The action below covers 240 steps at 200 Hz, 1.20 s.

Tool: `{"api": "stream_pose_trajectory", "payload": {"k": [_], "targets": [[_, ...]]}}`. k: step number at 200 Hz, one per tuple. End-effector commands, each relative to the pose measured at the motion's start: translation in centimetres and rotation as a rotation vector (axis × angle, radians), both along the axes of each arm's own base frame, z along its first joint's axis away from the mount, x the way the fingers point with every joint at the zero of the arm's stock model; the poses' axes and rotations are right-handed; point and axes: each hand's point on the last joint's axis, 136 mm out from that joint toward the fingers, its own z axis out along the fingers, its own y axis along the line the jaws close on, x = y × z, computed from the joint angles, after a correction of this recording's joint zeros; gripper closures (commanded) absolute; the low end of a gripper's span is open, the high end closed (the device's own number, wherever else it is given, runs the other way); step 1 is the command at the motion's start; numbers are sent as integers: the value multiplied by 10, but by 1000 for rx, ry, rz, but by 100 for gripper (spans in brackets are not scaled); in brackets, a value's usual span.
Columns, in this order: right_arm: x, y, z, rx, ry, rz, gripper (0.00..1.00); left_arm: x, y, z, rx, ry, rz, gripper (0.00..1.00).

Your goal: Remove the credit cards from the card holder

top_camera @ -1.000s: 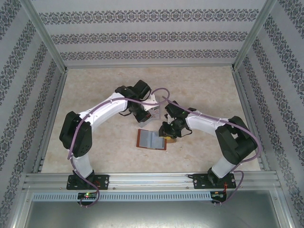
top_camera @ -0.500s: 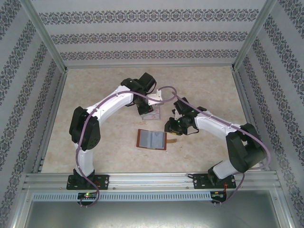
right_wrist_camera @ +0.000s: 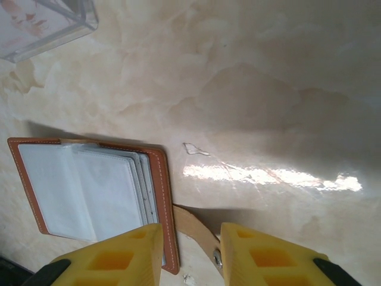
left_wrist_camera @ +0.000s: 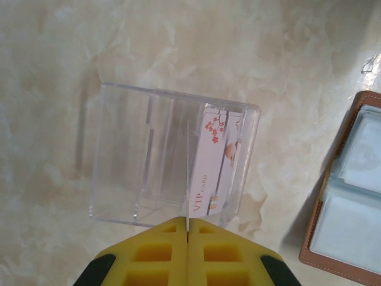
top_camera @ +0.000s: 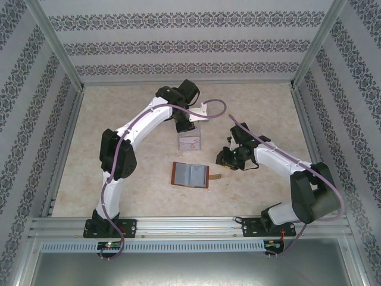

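I will lower the thin pale card with my left gripper into the clear tray's [left_wrist_camera: 119,161] empty slot beside the flowered card.
The reddish-brown card holder [top_camera: 190,174] lies open on the table, its grey-blue pockets up [right_wrist_camera: 89,190] [left_wrist_camera: 351,202]. My left gripper [top_camera: 186,124] [left_wrist_camera: 188,229] is shut on a thin pale credit card [left_wrist_camera: 188,179], seen edge-on and hanging over the clear tray [left_wrist_camera: 119,161]. Another credit card [left_wrist_camera: 211,173], printed with red flowers, stands inside that tray. My right gripper [top_camera: 229,158] [right_wrist_camera: 190,250] is open just right of the card holder, above its brown strap tab [right_wrist_camera: 196,229], with nothing between the fingers.
The clear plastic tray [top_camera: 190,142] sits just beyond the card holder, with its corner [right_wrist_camera: 41,24] showing in the right wrist view. Patterned walls and metal rails enclose the marbled table [top_camera: 119,119]. Free surface lies to the left and far right.
My left arm has swung away from the card holder toward the far side and now sits over the tray. My right gripper has drawn back to the right of the card holder.
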Motion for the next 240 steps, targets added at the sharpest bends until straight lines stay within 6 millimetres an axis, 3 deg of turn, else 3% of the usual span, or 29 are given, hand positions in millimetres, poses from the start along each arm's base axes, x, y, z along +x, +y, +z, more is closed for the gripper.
{"api": "stream_pose_trajectory", "payload": {"k": [1, 90, 169, 227, 240], "targets": [[-4, -9, 0, -21, -4, -3, 67, -4, 10, -3, 48, 46, -43, 100], [-6, -15, -4, -26, 6, -32, 67, 8, 11, -24, 93, 104, -97, 100], [-8, -18, -11, -27, 28, -44, 67, 5, 15, -49, 102, 170, -169, 100], [-10, -20, -15, -28, 36, -54, 67, -4, 8, -65, 80, 250, -234, 100], [-9, -20, -16, -27, 37, -55, 66, -4, 7, -69, 79, 258, -243, 96]]}}
